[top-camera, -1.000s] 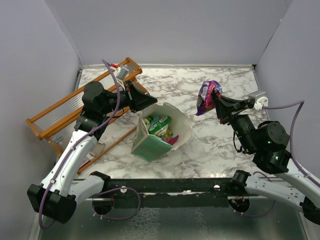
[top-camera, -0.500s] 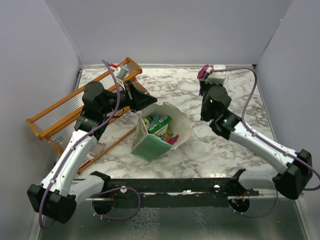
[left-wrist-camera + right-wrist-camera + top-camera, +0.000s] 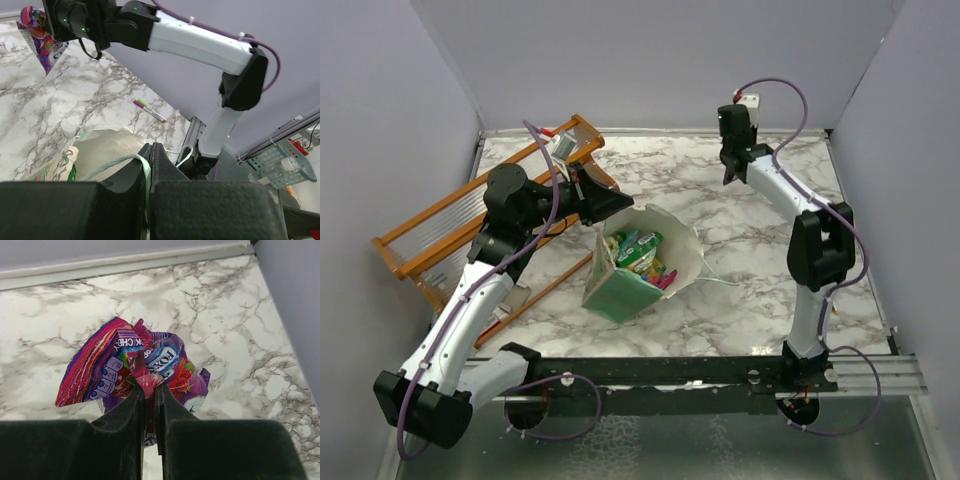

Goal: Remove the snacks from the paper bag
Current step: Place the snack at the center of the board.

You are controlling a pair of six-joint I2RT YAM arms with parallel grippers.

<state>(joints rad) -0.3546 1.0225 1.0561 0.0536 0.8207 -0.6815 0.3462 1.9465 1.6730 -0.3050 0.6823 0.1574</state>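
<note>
My right gripper is to go down and to the right in the top view next. It should let go of the packet on the bare marble below, because that spot is clear.
The mint-green paper bag [image 3: 625, 290] lies tilted on the marble table, its mouth open upward. Several bright snack packets [image 3: 642, 250] show inside it. My left gripper [image 3: 618, 206] is shut on the bag's white string handle [image 3: 142, 167] at the rim, and the cream inside [image 3: 107, 147] shows just below it. My right gripper [image 3: 729, 176] is stretched to the far back of the table. It is shut on a crumpled purple-and-pink snack packet [image 3: 115, 365] and holds it above the marble; the packet also shows in the left wrist view [image 3: 40, 35].
An orange wooden rack [image 3: 450, 215] stands at the left, under my left arm. A pink-capped pen [image 3: 150, 111] lies on the table to the right of the bag. The back wall edge [image 3: 125, 262] is close behind the held packet.
My right arm has swung from the right side to the far back of the table, carrying the purple packet. My left arm and the bag have not moved.
</note>
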